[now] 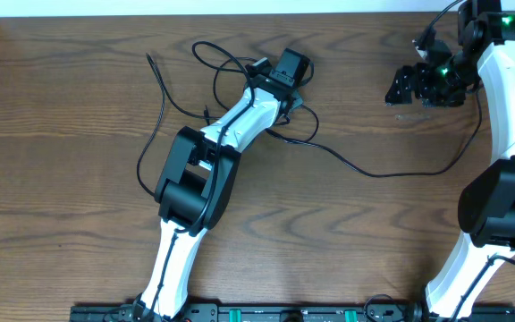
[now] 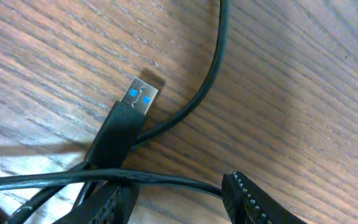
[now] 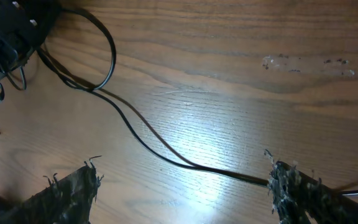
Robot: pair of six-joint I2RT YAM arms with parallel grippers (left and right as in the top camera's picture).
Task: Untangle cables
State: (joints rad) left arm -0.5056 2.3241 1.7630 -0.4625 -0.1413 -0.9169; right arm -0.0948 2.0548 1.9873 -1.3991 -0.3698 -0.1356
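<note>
One piece of the black cable lies clear beside the loops. The robot next needs to move its right gripper down, back and to the left in the overhead view, onto that piece.
Thin black cables (image 1: 211, 64) lie looped at the table's middle top, around my left gripper (image 1: 286, 73). One strand runs down the left (image 1: 153, 125). Another runs right (image 1: 365, 172) and curves up under the right arm. In the left wrist view a black USB plug (image 2: 135, 99) with blue inside lies flat, and a black cable (image 2: 166, 179) crosses between the open fingers of my left gripper (image 2: 182, 202). My right gripper (image 1: 416, 86) (image 3: 182, 186) is open wide above bare wood. A black cable (image 3: 148, 146) passes below it toward its right finger. No white cable shows.
The left arm's white body (image 1: 240, 125) lies across part of the tangle. The table's far edge (image 1: 240, 12) is close behind the cables. Scuff marks (image 3: 303, 62) show on the wood near the right gripper.
</note>
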